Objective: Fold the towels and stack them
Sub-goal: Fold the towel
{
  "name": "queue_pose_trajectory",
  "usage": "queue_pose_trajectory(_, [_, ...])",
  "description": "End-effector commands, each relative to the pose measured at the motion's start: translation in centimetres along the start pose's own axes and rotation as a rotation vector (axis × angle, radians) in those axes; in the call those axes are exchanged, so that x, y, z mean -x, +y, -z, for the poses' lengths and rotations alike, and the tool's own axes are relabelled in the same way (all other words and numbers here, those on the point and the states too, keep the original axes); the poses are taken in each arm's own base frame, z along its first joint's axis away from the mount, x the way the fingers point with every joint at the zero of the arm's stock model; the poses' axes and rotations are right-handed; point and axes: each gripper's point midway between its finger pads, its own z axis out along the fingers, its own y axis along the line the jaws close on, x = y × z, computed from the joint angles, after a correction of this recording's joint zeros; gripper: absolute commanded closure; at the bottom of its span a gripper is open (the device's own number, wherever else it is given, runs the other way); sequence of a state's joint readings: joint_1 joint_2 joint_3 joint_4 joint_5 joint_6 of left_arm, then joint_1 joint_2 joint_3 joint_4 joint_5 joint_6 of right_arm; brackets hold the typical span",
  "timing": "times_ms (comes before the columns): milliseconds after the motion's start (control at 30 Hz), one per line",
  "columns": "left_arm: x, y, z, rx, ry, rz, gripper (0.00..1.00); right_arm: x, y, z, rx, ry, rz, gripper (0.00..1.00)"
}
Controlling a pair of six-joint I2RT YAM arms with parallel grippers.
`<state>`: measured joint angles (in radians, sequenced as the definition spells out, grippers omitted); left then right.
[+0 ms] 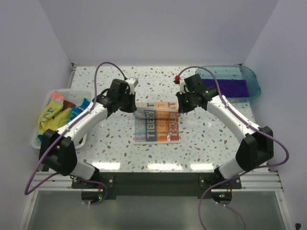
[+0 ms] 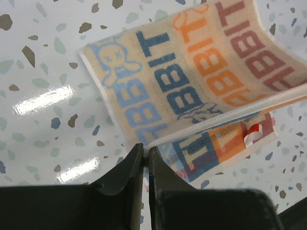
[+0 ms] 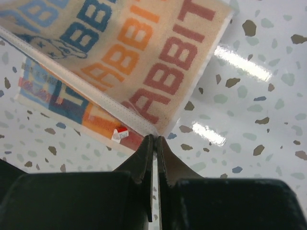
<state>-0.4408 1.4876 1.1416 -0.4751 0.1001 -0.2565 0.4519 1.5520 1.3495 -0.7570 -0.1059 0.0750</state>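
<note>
The near part of the striped towel is uncovered, so next I should bring the towel's pinched corner in my left gripper back and down, over the towel's near corner on the basket's side.
A white towel with coloured "RABBIT" lettering [image 1: 157, 123] lies mid-table with its far edge lifted off the surface and curling over the flat part. My left gripper [image 1: 134, 106] is shut on the lifted left corner; in the left wrist view the corner sits pinched between the tips of that gripper [image 2: 145, 147], with the RABBIT towel [image 2: 201, 72] hanging beyond. My right gripper [image 1: 180, 106] is shut on the lifted right corner, pinched at the tips of the gripper [image 3: 156, 138] under the same towel [image 3: 139, 52]. A purple towel [image 1: 225, 88] lies in the teal tray.
A teal tray [image 1: 251, 79] stands at the back right. A white basket [image 1: 42, 115] at the left holds several crumpled towels, yellow, blue and brown [image 1: 57, 114]. A small red-and-white tag [image 3: 120, 134] shows on the towel's lower layer.
</note>
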Motion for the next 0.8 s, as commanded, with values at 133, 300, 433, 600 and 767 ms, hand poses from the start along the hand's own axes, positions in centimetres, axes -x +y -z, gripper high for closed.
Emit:
queue_pose_trajectory(133, [-5.0, -0.7, 1.4, -0.008, 0.074, 0.062, 1.0, -6.0, 1.7, 0.5, 0.038, 0.095, -0.073, 1.0])
queue_pose_trajectory(300, [-11.9, -0.9, -0.9, -0.031, 0.198, 0.134, 1.0, -10.8, 1.2, -2.4, 0.018, 0.18, -0.138, 1.0])
queue_pose_trajectory(433, [-14.4, -0.4, -1.7, 0.001, 0.238, 0.161, 1.0, -12.4, 1.2, -4.1, 0.023, 0.217, -0.172, 1.0])
queue_pose_trajectory(600, [-16.0, 0.4, -2.2, 0.037, 0.269, 0.168, 1.0, -13.8, 1.1, -5.6, 0.025, 0.257, -0.185, 1.0])
queue_pose_trajectory(767, [-15.9, 0.3, -2.1, 0.032, 0.263, 0.165, 0.97, -14.9, 1.2, -6.4, 0.032, 0.286, -0.2, 1.0])
